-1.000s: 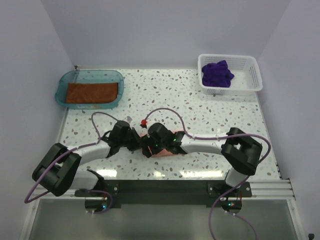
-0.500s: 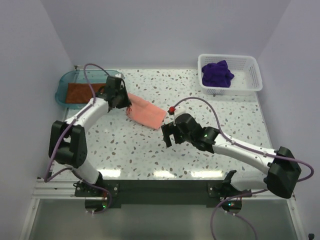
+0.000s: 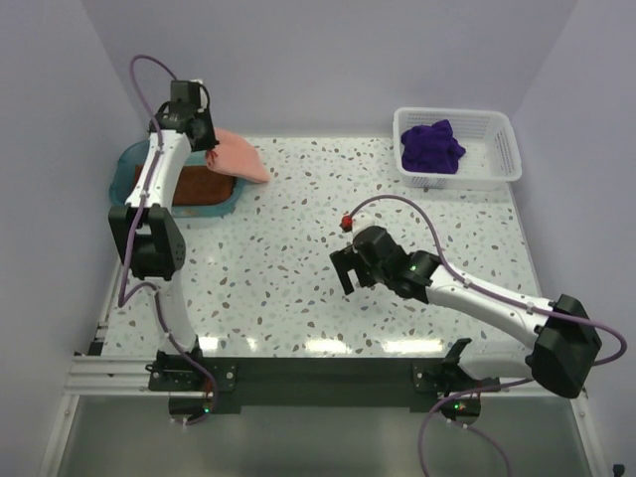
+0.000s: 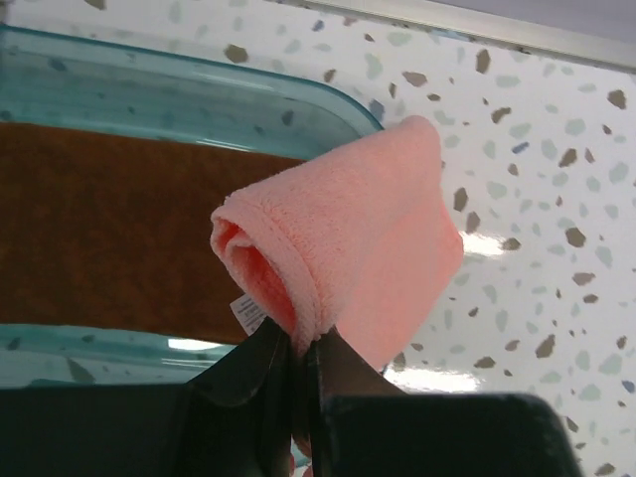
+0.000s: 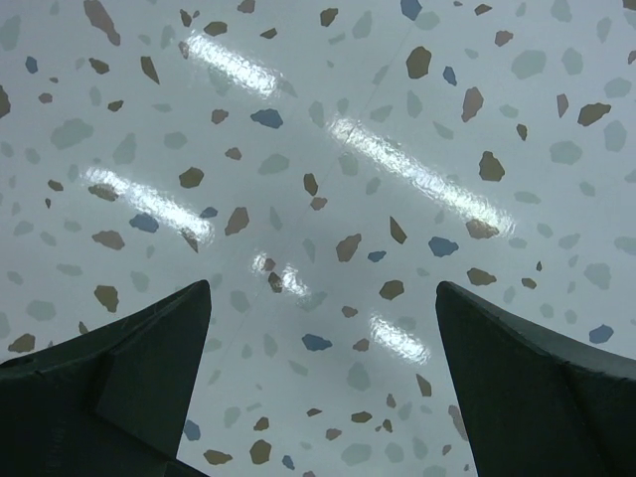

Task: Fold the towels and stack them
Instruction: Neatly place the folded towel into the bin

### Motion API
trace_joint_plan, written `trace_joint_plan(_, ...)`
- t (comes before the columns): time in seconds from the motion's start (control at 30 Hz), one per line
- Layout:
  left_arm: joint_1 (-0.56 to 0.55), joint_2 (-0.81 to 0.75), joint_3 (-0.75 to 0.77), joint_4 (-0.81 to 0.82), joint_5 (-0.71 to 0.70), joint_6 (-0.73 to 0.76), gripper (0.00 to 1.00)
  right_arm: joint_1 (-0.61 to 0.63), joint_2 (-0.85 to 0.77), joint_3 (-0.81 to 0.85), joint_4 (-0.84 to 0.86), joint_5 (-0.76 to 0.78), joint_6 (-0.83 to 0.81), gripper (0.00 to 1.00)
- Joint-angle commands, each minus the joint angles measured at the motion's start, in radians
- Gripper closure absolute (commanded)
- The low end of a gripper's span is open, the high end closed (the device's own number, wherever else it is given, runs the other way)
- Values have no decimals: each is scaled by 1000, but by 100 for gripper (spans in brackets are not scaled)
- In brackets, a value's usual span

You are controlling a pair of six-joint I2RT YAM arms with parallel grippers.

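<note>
My left gripper moves to the left in the top view and down onto the brown towel (image 3: pixel 204 185) next, since the pink towel hangs past the tray's end.
My left gripper (image 3: pixel 211 145) is shut on the folded salmon pink towel (image 3: pixel 240 157) and holds it in the air over the right end of the teal tray (image 3: pixel 124 169). In the left wrist view the pink towel (image 4: pixel 358 248) hangs from the closed fingers (image 4: pixel 253 383) above the rust brown towel (image 4: pixel 109 238), which lies flat in the tray (image 4: pixel 199 84). The brown towel (image 3: pixel 204 185) also shows in the top view. The purple towel (image 3: pixel 431 147) lies crumpled in the white basket (image 3: pixel 500 139). My right gripper (image 3: pixel 346 270) is open and empty over the bare table (image 5: pixel 328 199).
The white mesh basket stands at the back right corner. The teal tray stands at the back left against the wall. The speckled tabletop (image 3: pixel 298 298) lies between them. The right arm stretches across the right half of the table.
My left gripper has carried the pink towel from the table's middle back and left to above the tray. The right gripper let go of it and now rests open near the centre.
</note>
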Motion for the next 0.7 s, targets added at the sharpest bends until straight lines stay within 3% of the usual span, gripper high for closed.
trace_joint_plan(0.0,39,47,150,-130,-77,117,100,-10,34,35,-14,15,-34,1)
trace_joint_plan(0.2,103,150,248,-155,-51,257,100,-17,73,79,-45,20,-54,1)
trace_joint_plan(0.67,186,251,243,-132,-35,418,100,-21,188,181,-120,7,-58,1)
